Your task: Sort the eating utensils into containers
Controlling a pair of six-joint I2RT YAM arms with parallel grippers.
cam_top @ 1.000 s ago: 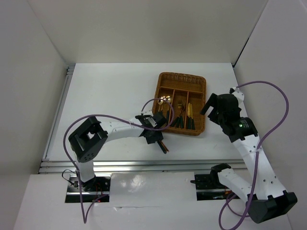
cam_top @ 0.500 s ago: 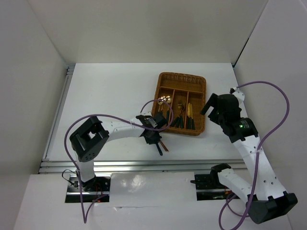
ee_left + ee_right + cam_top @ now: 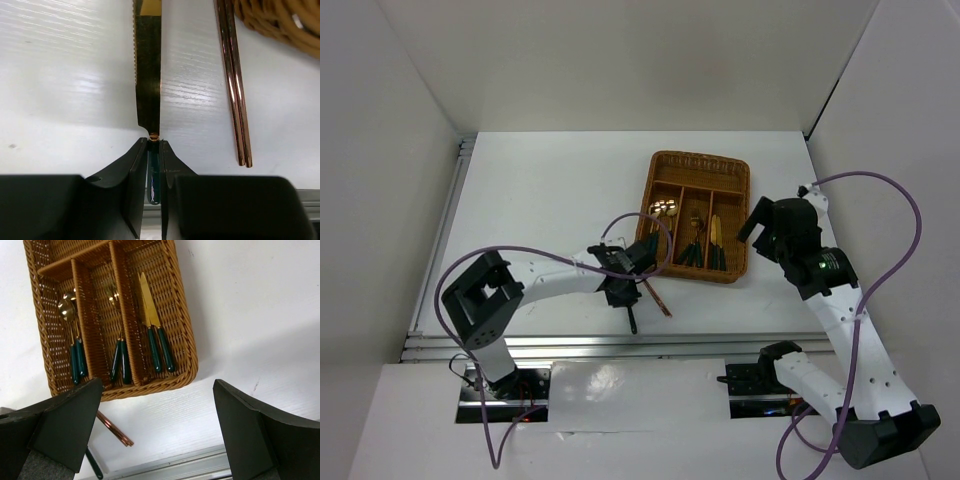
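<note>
My left gripper lifts outward and to the right in the top view next, over the tray's knife section (image 3: 727, 238), since matching green-handled knives lie there.
My left gripper (image 3: 153, 142) is shut on the dark green handle of a knife (image 3: 148, 75), whose gold serrated blade points away over the white table. From above, that left gripper (image 3: 622, 292) sits just left of the chopsticks (image 3: 655, 295), and the knife's handle (image 3: 632, 320) sticks out toward the near edge. The chopsticks (image 3: 234, 85) lie loose on the table beside the blade. The wicker tray (image 3: 700, 157) holds spoons (image 3: 70, 315), forks (image 3: 114, 295) and knives (image 3: 150, 310) in separate compartments. My right gripper (image 3: 157, 385) hangs open and empty above the tray's near right corner.
A metal rail (image 3: 570, 345) runs along the table's near edge, just in front of the held knife. White walls enclose the table on the left, back and right. The tray's corner (image 3: 280, 20) shows at the upper right of the left wrist view.
The left gripper has shut on the knife's handle and shifted left and toward the near edge with it. The chopsticks, the tray and the right arm have stayed put.
</note>
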